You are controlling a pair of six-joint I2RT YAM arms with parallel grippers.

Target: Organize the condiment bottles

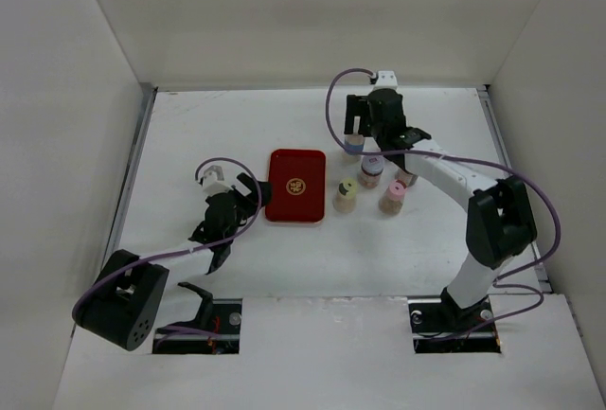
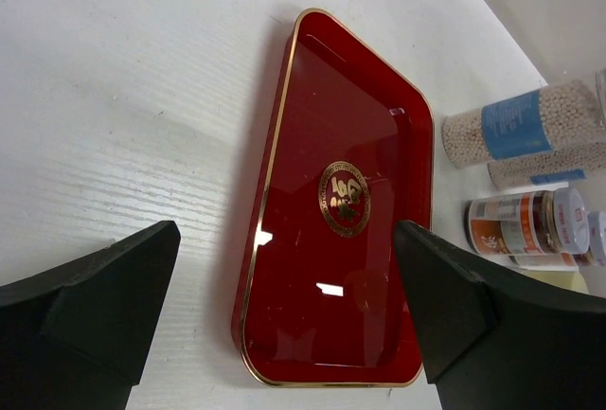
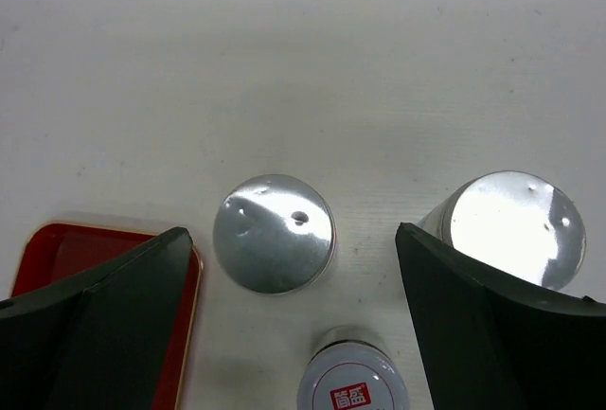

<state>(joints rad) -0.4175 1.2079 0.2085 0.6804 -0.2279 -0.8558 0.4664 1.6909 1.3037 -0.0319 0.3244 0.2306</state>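
The silver cap of the blue-labelled jar (image 1: pixel 354 145) by the tray (image 1: pixel 295 186) is already between the open fingers of the robot's right gripper, so the gripper should go down around that cap next.
Several condiment jars stand in a cluster right of the red tray (image 1: pixel 295 186): a blue-labelled silver-capped jar (image 1: pixel 354 145), a lilac-capped jar (image 1: pixel 372 169), a yellow-green-capped jar (image 1: pixel 346 195) and a pink-capped jar (image 1: pixel 392 197). My right gripper (image 1: pixel 379 138) hovers open above the far jars. In the right wrist view the open gripper (image 3: pixel 291 235) is over one silver cap (image 3: pixel 274 233); a second silver cap (image 3: pixel 511 228) is by the right finger, and a lilac cap (image 3: pixel 352 389) is below. My left gripper (image 1: pixel 243 194) is open and empty left of the tray (image 2: pixel 350 192).
White walls enclose the table on three sides. The left wrist view shows jars right of the tray: a blue-labelled one (image 2: pixel 511 126) and an orange-labelled one (image 2: pixel 519 226). The tray holds nothing. The right arm's purple cable (image 1: pixel 331 98) loops above the jars.
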